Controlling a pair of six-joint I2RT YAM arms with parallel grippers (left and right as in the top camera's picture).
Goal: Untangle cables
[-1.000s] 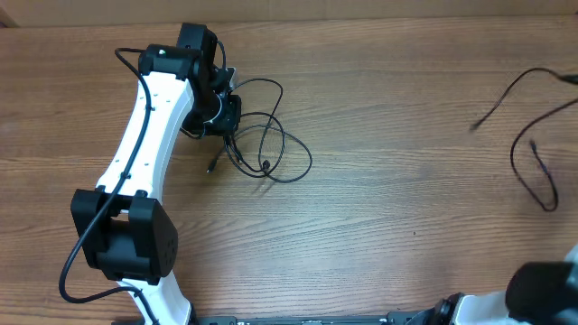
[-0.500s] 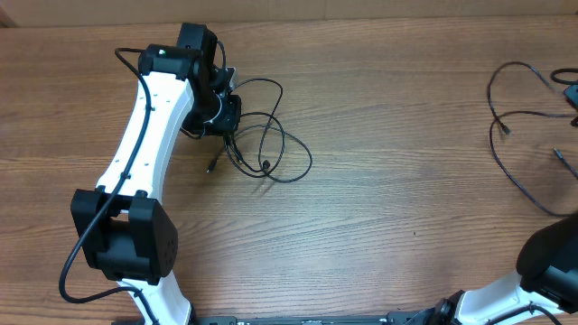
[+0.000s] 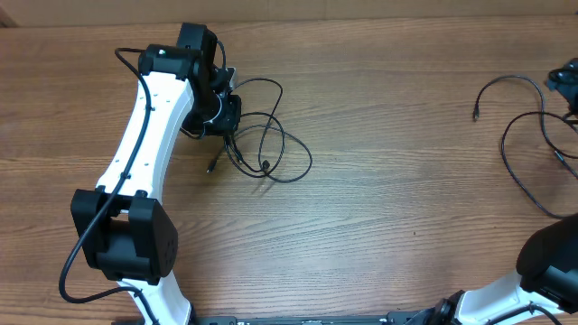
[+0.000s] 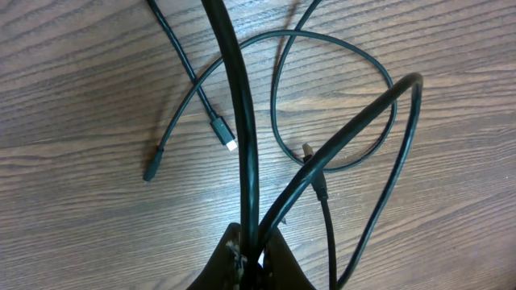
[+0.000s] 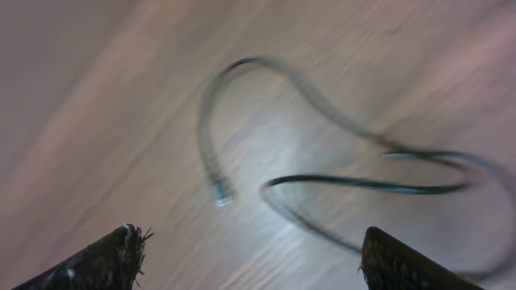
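Observation:
The left gripper shifts to the right in the overhead view next, toward the tangle's spread loops, and releases the strands, as they are bunched in its fingers.
A tangle of thin black cables [image 3: 239, 149] lies at the back left of the table, its loops spreading right. My left gripper [image 3: 226, 113] is shut on several strands of it; in the left wrist view they rise from between the jaws [image 4: 256, 250]. A silvery plug [image 4: 230, 145] and a dark plug [image 4: 149, 173] lie loose on the wood. Another black cable [image 3: 504, 152] curves across the far right. My right gripper [image 3: 566, 86] hovers at the right edge above it, open, with nothing between its fingers [image 5: 258, 274]. That cable [image 5: 355, 184] and its plug [image 5: 222, 197] look blurred below.
The wooden table [image 3: 397, 199] fills the view. My left arm's white link [image 3: 149, 126] slants across the left side from its black base [image 3: 126, 239]. The right arm's dark base [image 3: 551, 262] sits at the bottom right corner.
My right gripper has opened and let go of the right-hand cable, which has dropped and settled into looser curves on the table. The left arm and its tangle have not moved.

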